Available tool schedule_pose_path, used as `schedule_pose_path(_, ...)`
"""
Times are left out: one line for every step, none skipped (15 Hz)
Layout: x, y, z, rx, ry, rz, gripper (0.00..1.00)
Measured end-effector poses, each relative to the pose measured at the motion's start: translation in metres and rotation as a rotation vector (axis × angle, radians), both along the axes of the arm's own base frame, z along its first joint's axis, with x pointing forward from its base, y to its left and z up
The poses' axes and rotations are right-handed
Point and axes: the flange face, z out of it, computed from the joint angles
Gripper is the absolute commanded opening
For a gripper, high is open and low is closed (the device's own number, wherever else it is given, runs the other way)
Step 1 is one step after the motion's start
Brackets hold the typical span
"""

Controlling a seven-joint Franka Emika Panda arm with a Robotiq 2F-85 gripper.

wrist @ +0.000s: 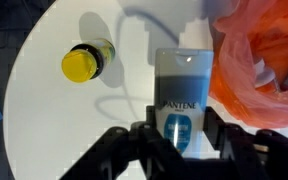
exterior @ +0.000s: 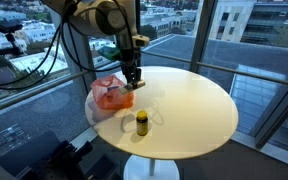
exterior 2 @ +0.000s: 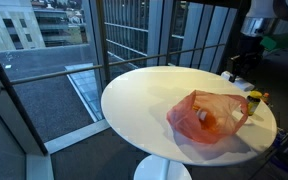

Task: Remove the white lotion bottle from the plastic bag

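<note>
The robot's gripper needs to move down and toward the yellow-capped bottle next, onto the bare white table between that bottle and the orange bag, because that spot is clear.
The white lotion bottle (wrist: 182, 80), with a blue Pantene label, sits between my gripper (wrist: 181, 128) fingers, which are shut on its lower part. It is held outside the orange plastic bag (wrist: 256, 60), just beside the bag's opening and over the white table. In an exterior view my gripper (exterior: 133, 80) hangs at the bag's (exterior: 109, 95) far edge. In an exterior view the bag (exterior 2: 209, 115) lies crumpled on the table, and my gripper (exterior 2: 238, 66) is behind it.
A small bottle with a yellow cap (wrist: 84, 64) stands on the round white table (exterior: 194, 100), apart from the bag; it shows in both exterior views (exterior: 141, 122) (exterior 2: 254, 101). Glass walls and railing surround the table.
</note>
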Motion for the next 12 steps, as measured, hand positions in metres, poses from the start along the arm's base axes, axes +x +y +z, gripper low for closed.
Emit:
schedule_pose_path(0.001,-0.005,-0.007,0.001,0.006,-0.009,0.25)
schedule_pose_path(0.002,-0.01,-0.014,0.002,0.011,-0.018,0.25)
schedule_pose_path(0.003,-0.014,-0.022,0.003,0.016,-0.025,0.25)
schedule_pose_path(0.004,-0.018,-0.031,0.004,0.019,-0.032,0.25)
schedule_pose_path(0.006,-0.021,-0.039,0.005,0.023,-0.038,0.25)
schedule_pose_path(0.007,-0.024,-0.048,0.006,0.025,-0.042,0.25)
schedule_pose_path(0.009,-0.026,-0.057,0.007,0.029,-0.045,0.25)
schedule_pose_path(0.01,-0.029,-0.067,0.007,0.033,-0.048,0.25)
schedule_pose_path(0.01,-0.03,-0.076,0.008,0.039,-0.051,0.25)
schedule_pose_path(0.011,-0.032,-0.085,0.008,0.047,-0.054,0.25)
schedule_pose_path(0.011,-0.034,-0.094,0.008,0.054,-0.056,0.25)
schedule_pose_path(0.011,-0.035,-0.102,0.008,0.061,-0.058,0.25)
